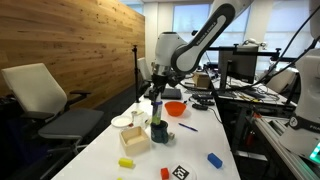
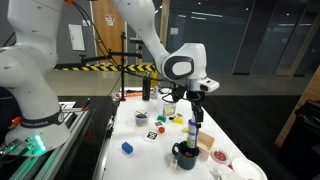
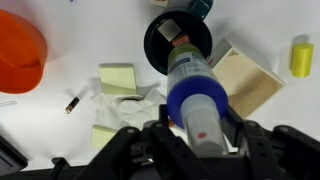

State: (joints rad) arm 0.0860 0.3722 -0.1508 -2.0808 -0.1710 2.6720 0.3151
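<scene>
My gripper should next move down, lower the grey tube into the black mug's opening and let it go, because the lower end of the tube already points inside.
My gripper is shut on a grey tube with a wide blue band, held upright. The tube's lower end points down into the mouth of a black mug on the white table. In both exterior views the gripper hangs straight above the mug, with the tube between them. Whether the tube's tip touches the mug's inside is hidden.
An orange bowl, a wooden box, yellow sticky notes, crumpled paper and a yellow block lie round the mug. A white plate, a blue block and a printed tag lie nearer the table's edges.
</scene>
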